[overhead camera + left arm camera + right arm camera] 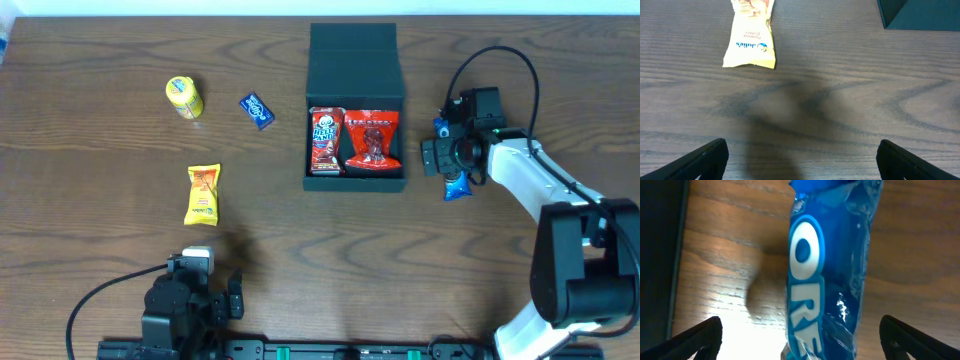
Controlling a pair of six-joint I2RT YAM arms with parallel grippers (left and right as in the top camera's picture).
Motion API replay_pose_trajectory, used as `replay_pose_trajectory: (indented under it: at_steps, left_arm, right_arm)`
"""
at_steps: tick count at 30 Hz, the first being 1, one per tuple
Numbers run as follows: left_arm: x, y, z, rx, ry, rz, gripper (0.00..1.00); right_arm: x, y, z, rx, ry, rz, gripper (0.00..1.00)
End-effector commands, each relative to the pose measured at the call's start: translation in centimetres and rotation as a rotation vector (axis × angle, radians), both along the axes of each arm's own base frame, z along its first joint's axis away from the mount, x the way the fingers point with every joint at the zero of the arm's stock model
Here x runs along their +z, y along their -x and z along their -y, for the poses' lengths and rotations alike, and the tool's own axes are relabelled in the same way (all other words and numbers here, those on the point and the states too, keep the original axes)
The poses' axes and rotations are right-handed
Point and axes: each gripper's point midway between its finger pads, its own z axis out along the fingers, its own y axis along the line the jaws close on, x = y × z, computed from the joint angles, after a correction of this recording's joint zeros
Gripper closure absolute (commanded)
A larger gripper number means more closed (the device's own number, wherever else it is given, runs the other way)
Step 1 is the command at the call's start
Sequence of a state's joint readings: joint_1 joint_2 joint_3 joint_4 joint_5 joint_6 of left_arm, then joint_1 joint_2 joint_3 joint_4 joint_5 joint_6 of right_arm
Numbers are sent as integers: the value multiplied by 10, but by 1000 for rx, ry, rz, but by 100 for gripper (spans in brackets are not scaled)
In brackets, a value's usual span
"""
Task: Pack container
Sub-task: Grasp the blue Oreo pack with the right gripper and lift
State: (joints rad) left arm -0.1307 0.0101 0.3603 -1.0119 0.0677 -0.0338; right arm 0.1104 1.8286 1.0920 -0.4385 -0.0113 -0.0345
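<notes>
I should next bring my right gripper down over the blue Oreo packet, onto its lettered part (824,306), and close across its narrow width, as it lies lengthwise between my spread fingers.
The dark teal container (355,182) stands open at the table's back middle, its lid (353,48) folded back. Two red snack packets (326,140) (372,140) lie inside it. My right gripper (455,158) is open just right of the container, over a blue Oreo packet (457,186). In the right wrist view the Oreo packet (830,270) lies on the table between the spread fingers (800,340), which do not touch it. My left gripper (225,298) is open and empty at the front left.
A yellow peanut-butter packet (203,194) lies left of centre and shows in the left wrist view (750,35). A yellow round tub (184,97) and a small blue packet (257,110) sit at the back left. The container's corner (920,15) and wall (660,255) show in the wrist views.
</notes>
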Motion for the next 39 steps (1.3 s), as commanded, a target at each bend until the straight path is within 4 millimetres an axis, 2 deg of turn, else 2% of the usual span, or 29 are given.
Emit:
replay_pose_trajectory:
  at_steps: [1,8,16,18,22,28,31,39]
  left_arm:
    - [-15,4,-3,20,-4,-47,5]
    - [-15,4,-3,20,-4,-47,5]
    - [-15,4,-3,20,-4,-47,4]
    - [-15,4,-3,20,-4,-47,4]
    - [-15,4,-3,20,-4,-47,5]
    - [-15,4,-3,20,-4,-47,5]
    - [-15,4,-3,20,-4,-47,5]
    - [-15,4,-3,20,-4,-47,5]
  right_arm:
    - [-7,5,-1,6,-19,-15,1]
    - [-17,10,2,-1,-19,-12,1]
    - [-17,10,3,-3,-19,-13,1]
    - [-17,10,4,-4,-19,-13,6]
    - [-17,10,4,-6,-19,-14,22]
    - [-17,11,4,-6,-18,-17,33]
    - [-18,12,4,-6,-18,-19,44]
    - [-18,12,5,-6,-18,-22,55]
